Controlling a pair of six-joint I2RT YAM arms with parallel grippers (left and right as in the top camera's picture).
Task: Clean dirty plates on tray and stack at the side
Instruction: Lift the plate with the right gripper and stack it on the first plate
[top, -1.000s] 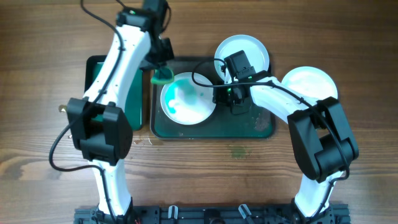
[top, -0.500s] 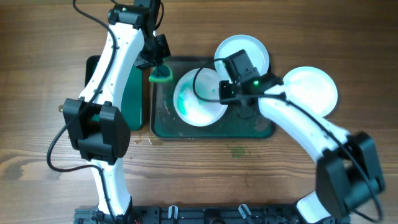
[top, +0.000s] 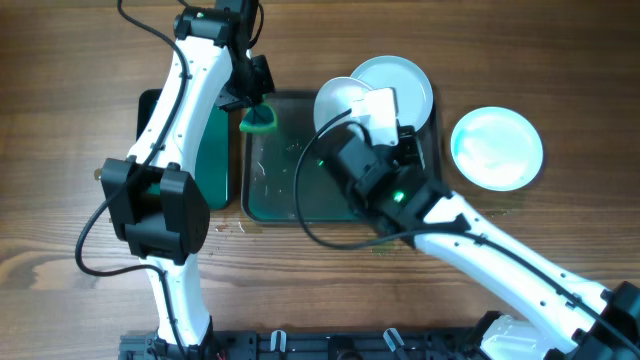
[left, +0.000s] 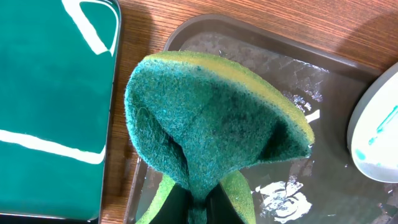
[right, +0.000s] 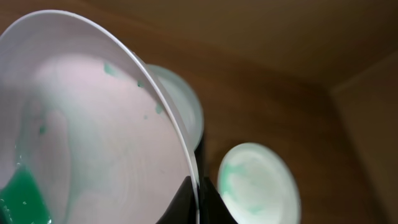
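I will next move my right gripper to the right in the overhead view and down over the first plate (top: 497, 148) (right: 259, 184) to release, since that plate already lies beside the tray.
My right gripper (top: 365, 108) is shut on the rim of a white plate (top: 338, 100) with teal smears and holds it tilted, high above the dark-green tray (top: 272, 190). In the right wrist view the jaws (right: 198, 194) pinch that plate (right: 93, 137) edge-on. A second plate (top: 400, 76) rests at the tray's back right corner. A third plate (top: 497, 148) with pale teal film lies on the table to the right. My left gripper (top: 256, 105) is shut on a green sponge (top: 260, 121) over the tray's back left corner. The left wrist view shows the sponge (left: 205, 118) folded in the jaws (left: 199, 208).
A narrow green tray (top: 217, 160) lies left of the big tray, partly under my left arm; it also shows in the left wrist view (left: 50, 93). The big tray's floor (left: 280, 180) is wet. The other two plates (right: 180, 106) (right: 258, 180) appear below in the right wrist view.
My right gripper has lifted the smeared plate off the tray floor and carried it up and to the back right. My left gripper drew the sponge back slightly to the tray's corner.
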